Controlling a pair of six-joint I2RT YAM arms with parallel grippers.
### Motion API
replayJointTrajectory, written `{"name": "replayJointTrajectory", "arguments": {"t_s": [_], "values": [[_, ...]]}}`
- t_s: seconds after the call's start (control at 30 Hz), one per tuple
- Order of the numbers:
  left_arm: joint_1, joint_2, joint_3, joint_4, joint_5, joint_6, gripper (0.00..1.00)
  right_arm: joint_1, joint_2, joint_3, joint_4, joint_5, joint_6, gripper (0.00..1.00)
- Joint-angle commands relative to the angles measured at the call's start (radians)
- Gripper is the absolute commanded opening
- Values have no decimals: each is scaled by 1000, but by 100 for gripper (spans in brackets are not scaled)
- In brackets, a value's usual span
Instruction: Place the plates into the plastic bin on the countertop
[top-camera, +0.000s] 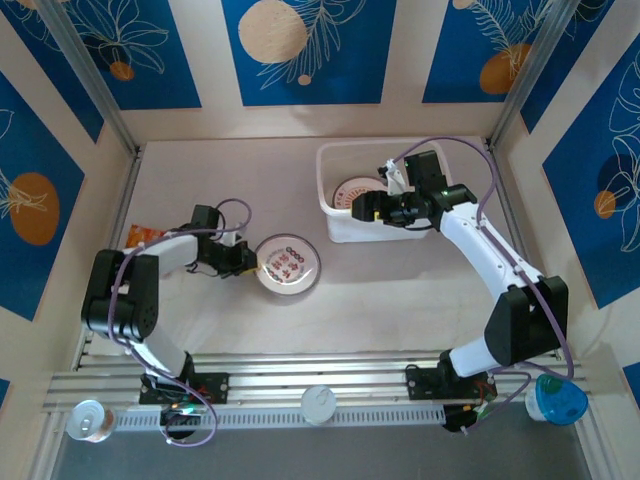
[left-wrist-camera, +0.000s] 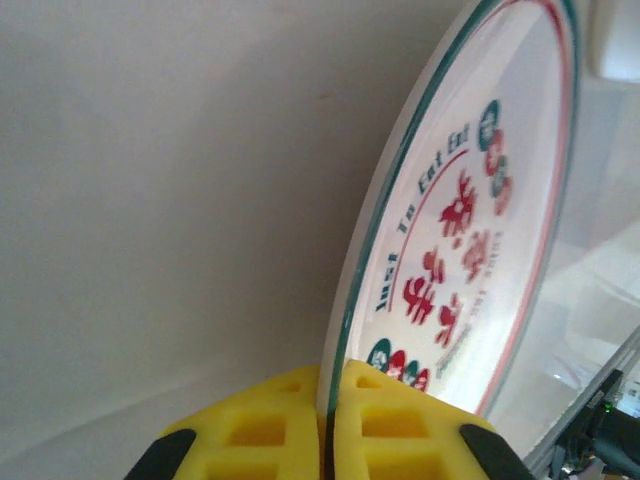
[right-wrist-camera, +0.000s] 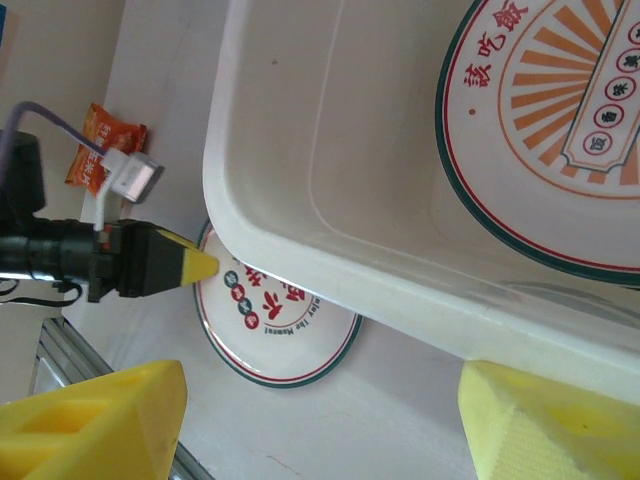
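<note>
I will next move my right gripper back off the bin to the white plate's free rim, opposite my left gripper's pinch.
A white plate with red characters and a green rim is held up above the countertop left of centre. My left gripper is shut on its left rim. In the left wrist view the yellow pads pinch the plate's edge. The white plastic bin stands at the back right with another plate inside, orange-rayed. My right gripper hangs open over the bin's near-left rim, its fingers holding nothing. From there I also see the gripped plate below.
An orange snack packet lies by the left wall. A metal rail runs along the near edge, with a can, a white lid and a blue container beside it.
</note>
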Motion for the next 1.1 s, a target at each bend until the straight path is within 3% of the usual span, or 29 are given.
{"name": "replayJointTrajectory", "arguments": {"t_s": [0.0, 0.33, 0.57, 0.77, 1.07], "values": [[-8, -87, -7, -72, 1, 17, 1, -11, -40, -47, -17, -11, 19, 73], [-8, -325, -52, -112, 72, -46, 0, -12, -91, -180, 55, -142, 83, 75], [-29, -448, -91, -121, 90, -98, 0, 40, -132, -254, 108, -162, 107, 76], [-61, -502, -92, -104, 90, -141, 0, 78, -159, -334, 266, -226, 205, 77], [-118, -526, -63, -88, 85, -168, 0, 154, -91, -332, 288, -197, 219, 73]]}}
